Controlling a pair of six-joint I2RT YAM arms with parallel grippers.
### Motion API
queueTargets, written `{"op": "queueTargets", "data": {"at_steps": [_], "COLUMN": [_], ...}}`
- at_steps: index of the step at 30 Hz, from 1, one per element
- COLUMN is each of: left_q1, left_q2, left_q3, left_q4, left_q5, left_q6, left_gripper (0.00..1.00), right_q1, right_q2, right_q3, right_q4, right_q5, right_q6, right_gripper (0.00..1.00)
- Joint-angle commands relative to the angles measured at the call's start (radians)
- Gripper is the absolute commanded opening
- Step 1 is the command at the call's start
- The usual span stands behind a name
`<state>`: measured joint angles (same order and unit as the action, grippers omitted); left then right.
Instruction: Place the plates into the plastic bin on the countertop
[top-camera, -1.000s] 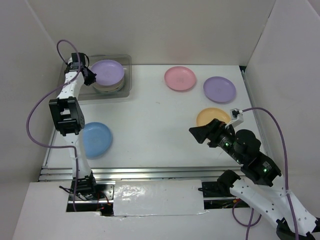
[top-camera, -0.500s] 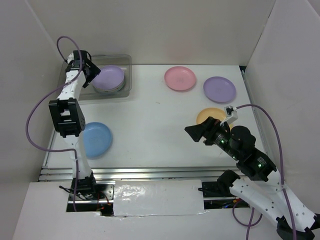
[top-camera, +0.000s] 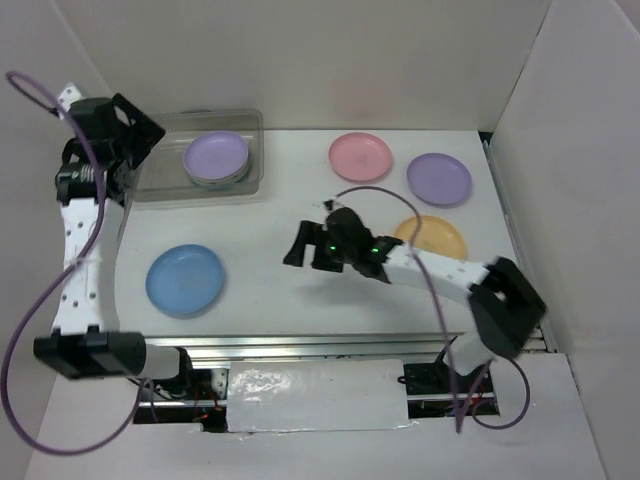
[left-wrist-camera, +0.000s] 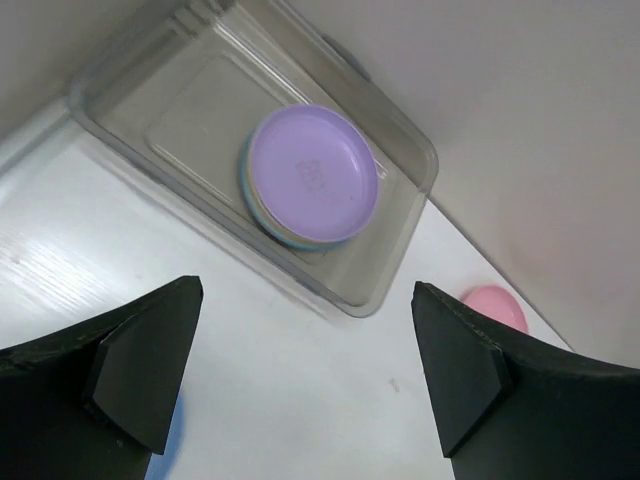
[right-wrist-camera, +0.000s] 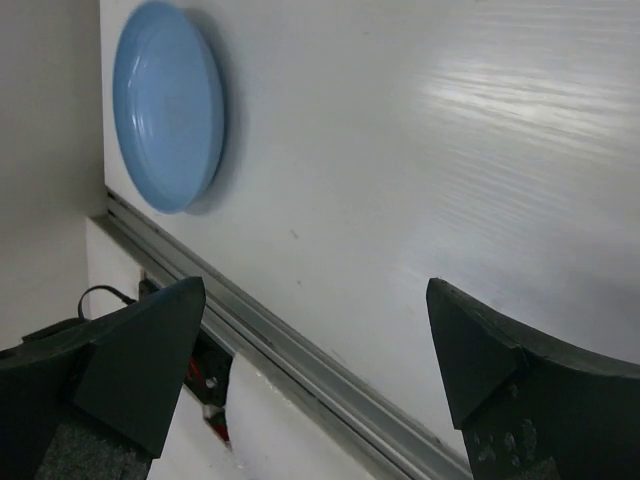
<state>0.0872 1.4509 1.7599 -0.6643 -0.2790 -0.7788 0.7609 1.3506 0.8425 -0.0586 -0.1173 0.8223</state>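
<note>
The light blue plate is outside the bin, so I will next move my right gripper to the left in the top view and down onto the light blue plate's facing rim.
The plastic bin stands at the back left of the countertop. It holds a stack of plates with a purple plate on top. My left gripper hangs open to the left of the bin, holding nothing. In the left wrist view the bin and the purple plate lie beyond my open left gripper. My right gripper is open over the middle of the table. A light blue plate lies front left and also shows beyond the right gripper as the light blue plate.
A pink plate and a second purple plate lie at the back right. My right arm partly covers an orange-yellow plate. White walls close in three sides. A metal rail runs along the front edge.
My left gripper opened, let go of the purple plate onto the stack in the bin and pulled back up to the left. My right arm swung left to the middle of the table.
</note>
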Motion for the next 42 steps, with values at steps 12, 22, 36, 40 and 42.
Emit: {"op": "queueTargets", "data": {"at_steps": [12, 22, 36, 40, 42], "left_q1": [0.135, 0.143, 0.125, 0.105, 0.080], "left_q2": [-0.472, -0.558, -0.609, -0.612, -0.610], "left_q3": [-0.652, -0.738, -0.803, -0.807, -0.807], "left_q4": [-0.089, -0.064, -0.044, -0.028, -0.006], "left_q5": [0.152, 0.139, 0.124, 0.188, 0.265], "left_q6": [0.274, 0.273, 0.271, 0.297, 0.317], "left_gripper": [0.99, 0.99, 0.99, 0.99, 0.99], "right_q1": [0.232, 0.255, 0.261, 0.250, 0.250], "right_q2": [0.844, 1.001, 1.046, 0.837, 0.690], "right_q3": [0.832, 0.978, 1.035, 0.748, 0.663], "right_q4": [0.014, -0.145, -0.195, -0.130, -0.227], "right_q5": [-0.157, -0.067, -0.038, 0.101, 0.296], "right_q6": [0.066, 0.100, 0.161, 0.216, 0.212], "right_gripper": [0.95, 0.85, 0.00, 0.00, 0.00]}}
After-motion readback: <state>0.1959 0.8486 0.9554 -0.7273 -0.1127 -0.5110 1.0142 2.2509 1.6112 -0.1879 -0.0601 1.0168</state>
